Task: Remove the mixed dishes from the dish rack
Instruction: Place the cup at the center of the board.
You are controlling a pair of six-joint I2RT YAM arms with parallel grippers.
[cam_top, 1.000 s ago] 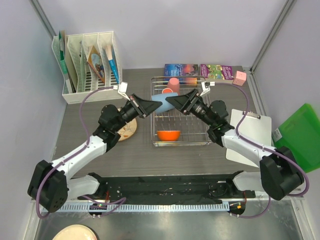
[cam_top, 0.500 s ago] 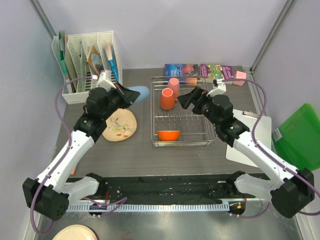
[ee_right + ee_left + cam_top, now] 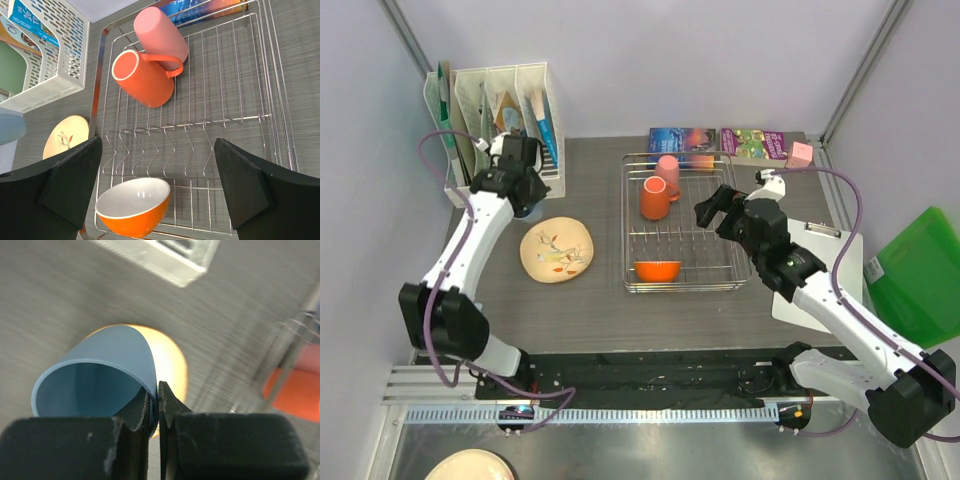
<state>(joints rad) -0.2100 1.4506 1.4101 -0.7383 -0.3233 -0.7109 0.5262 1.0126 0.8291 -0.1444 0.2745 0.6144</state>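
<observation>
Bare table shows (image 3: 503,243) (image 3: 51,346) beside the plate. I will next put the light blue cup down there with my left gripper, down and to the left in the top view.
My left gripper (image 3: 156,390) is shut on the wall of the light blue cup (image 3: 110,355), one finger inside and one outside, well above the table just behind the cream floral plate (image 3: 557,250). In the top view it (image 3: 523,198) sits in front of the file organiser. My right gripper (image 3: 157,150) is open and empty above the dish rack (image 3: 265,65). The rack (image 3: 740,270) holds the orange mug (image 3: 653,198) upside down, the pink cup (image 3: 668,168) behind it, and the orange bowl (image 3: 657,270) at the front left. The mug (image 3: 145,77), cup (image 3: 160,32) and bowl (image 3: 135,207) also show in the right wrist view.
A white slotted file organiser (image 3: 500,120) stands at the back left. Two books (image 3: 682,140) and a pink block (image 3: 801,154) lie behind the rack. A clipboard (image 3: 820,270) lies right of the rack, with a green folder (image 3: 920,270) beyond the table edge.
My left arm has carried the light blue cup from over the rack to the left, down beside the organiser. My right gripper has let go of the cup, drawn back right and opened.
</observation>
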